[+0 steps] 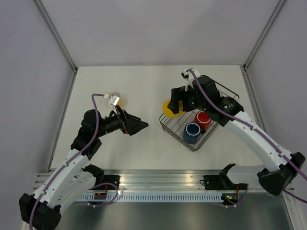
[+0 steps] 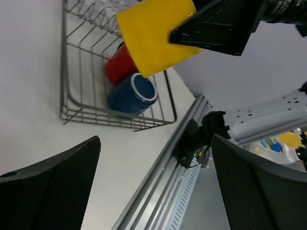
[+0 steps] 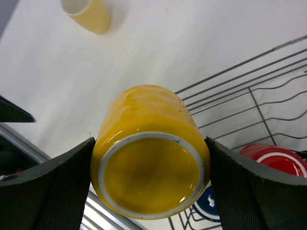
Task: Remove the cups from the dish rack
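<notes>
Next, my left gripper needs to tilt up and move onto the bright yellow mug's near rim, since that mug is to its right in the top view.
My right gripper is shut on the bright yellow mug and holds it above the table at the left edge of the dish rack. In the right wrist view, the mug's base faces the camera between both fingers. The red mug and dark blue mug lie in the rack. The pale yellow mug stands on the table, half hidden behind my left wrist in the top view. My left gripper is open and empty, left of the rack. I see no glass tumblers clearly.
The rack stands on the right half of the white table. A metal rail runs along the near edge. Walls close in the left, right and far sides.
</notes>
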### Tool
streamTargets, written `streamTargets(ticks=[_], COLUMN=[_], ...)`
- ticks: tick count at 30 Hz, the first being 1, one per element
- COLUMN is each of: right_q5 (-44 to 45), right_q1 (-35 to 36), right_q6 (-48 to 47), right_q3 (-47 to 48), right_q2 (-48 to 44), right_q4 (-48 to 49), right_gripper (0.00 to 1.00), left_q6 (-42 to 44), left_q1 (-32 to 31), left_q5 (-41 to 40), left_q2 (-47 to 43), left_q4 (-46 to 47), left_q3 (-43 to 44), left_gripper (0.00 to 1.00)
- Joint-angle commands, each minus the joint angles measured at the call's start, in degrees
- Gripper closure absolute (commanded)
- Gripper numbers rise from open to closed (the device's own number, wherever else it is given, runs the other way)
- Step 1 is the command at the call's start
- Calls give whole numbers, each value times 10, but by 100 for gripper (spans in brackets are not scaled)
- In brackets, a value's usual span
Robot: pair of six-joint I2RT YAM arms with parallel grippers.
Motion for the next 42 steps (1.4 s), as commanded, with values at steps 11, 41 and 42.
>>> streamTargets(ticks=[11,41,42], right_q5=[-198,-276,-264], right_q1=[2,3,2], right_q6=[123,189,188], right_q3=[-53,-144,-147], right_q2=[-106,-171,-175], right_q4=[200,354,355], right_gripper=[100,28,3], left_q6=[-178,-255,-252], left_q1=[-95,-144,-144], left_q5=[6,30,30], left_q2=[112,195,191], left_q4=[521,812,806], left_q3=[-64,-48,-47], left_gripper=[0,98,98])
